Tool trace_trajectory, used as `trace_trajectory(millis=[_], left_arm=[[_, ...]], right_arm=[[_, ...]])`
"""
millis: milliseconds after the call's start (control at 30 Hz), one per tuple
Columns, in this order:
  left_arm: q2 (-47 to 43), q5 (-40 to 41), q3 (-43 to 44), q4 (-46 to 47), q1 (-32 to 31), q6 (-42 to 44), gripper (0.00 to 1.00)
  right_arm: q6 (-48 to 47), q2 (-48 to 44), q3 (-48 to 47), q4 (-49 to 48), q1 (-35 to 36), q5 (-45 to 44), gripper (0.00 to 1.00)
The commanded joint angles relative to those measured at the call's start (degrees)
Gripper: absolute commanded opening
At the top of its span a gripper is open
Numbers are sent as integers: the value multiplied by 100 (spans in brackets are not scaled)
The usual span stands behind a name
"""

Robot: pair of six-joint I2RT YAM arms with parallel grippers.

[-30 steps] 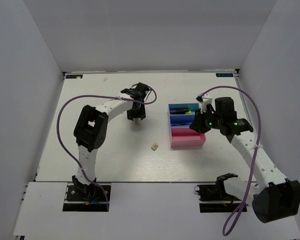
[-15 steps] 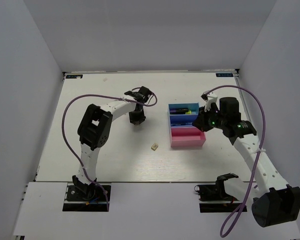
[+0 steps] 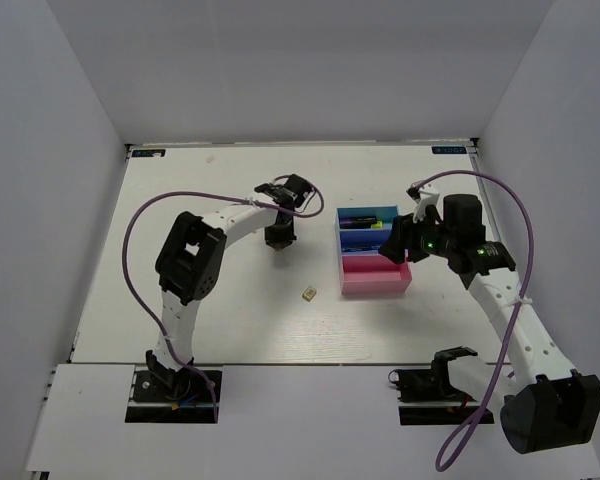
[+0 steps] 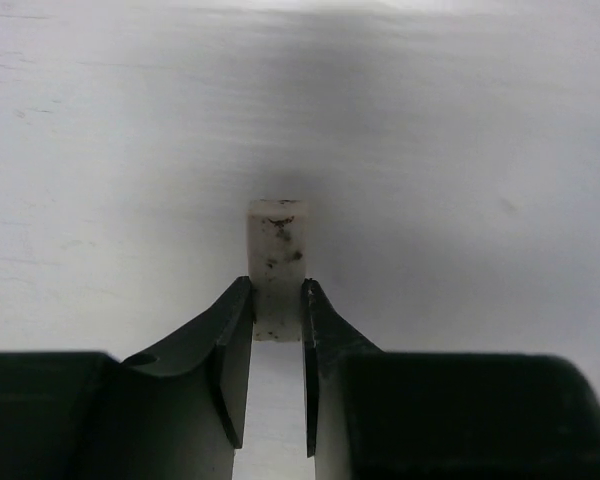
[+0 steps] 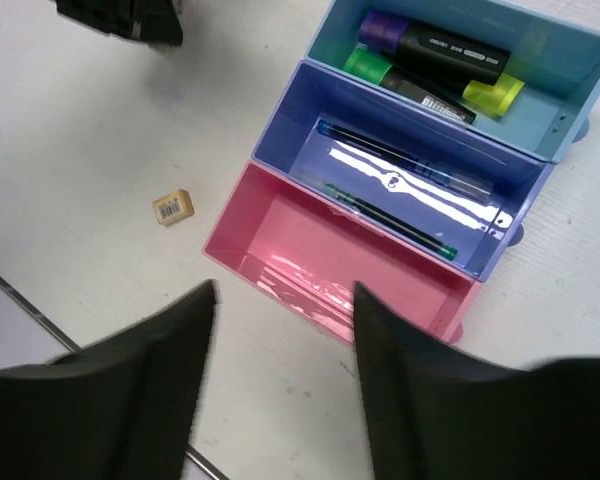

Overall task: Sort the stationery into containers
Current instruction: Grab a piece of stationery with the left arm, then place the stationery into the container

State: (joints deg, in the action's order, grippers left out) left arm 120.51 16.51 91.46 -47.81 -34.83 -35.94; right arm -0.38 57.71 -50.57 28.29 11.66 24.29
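The pink tray (image 3: 362, 265) lies empty to my left gripper's right in the top view. I should lift the gripper and carry the eraser over the tray to release it.
A speckled whitish eraser (image 4: 276, 245) is held just above the white table, and my left gripper (image 4: 277, 290) is shut on its near end, both fingers against its sides. From above, the left gripper (image 3: 279, 240) points down at the table left of the containers. The containers stand in a row: a cyan tray (image 5: 570, 90) with markers (image 5: 435, 55), a dark blue tray (image 5: 290, 130) with thin pens (image 5: 410, 180), and a pink tray (image 5: 320, 240) with nothing in it. My right gripper (image 5: 283, 290) hangs open above the pink tray's near edge, holding nothing. A tan eraser (image 5: 173, 207) lies left of the pink tray.
From above, the tan eraser (image 3: 308, 294) lies between the left gripper and the pink tray (image 3: 375, 278). A purple cable loops over each arm. White walls enclose the table on three sides.
My left gripper has shifted slightly right and closed onto the whitish eraser. My right gripper has gone from shut to open above the trays.
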Motion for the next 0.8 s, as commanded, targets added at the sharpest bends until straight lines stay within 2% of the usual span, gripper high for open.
trace_trajectory(millis=[0,33,67,167,333,467,767], left_arm=[[-949,45,92,193,-603,614,0],[-1272,-138,4,263,-682,693,0],[-1362,-253,-49,551,-918,894,0],[-1732,-552,-278,982,-1209,1098,0],[-1873,-1428,-340,1502,-1658,1318,0],[-1444,-1747,-41,1345,-1808,1091,4],[-942,-1985,109,1564,-2168,940,7]], right_arm=[[-93,-58,64,-192,-50,58,66],[-128,-41,56,-184,-59,58,66],[-146,-50,64,-201,-59,41,59],[-138,-50,108,-219,-59,-30,32],[-138,-67,161,-316,-102,-232,34],[-138,-85,152,-342,-155,-390,39],[-155,-6,196,-333,-252,-303,44]])
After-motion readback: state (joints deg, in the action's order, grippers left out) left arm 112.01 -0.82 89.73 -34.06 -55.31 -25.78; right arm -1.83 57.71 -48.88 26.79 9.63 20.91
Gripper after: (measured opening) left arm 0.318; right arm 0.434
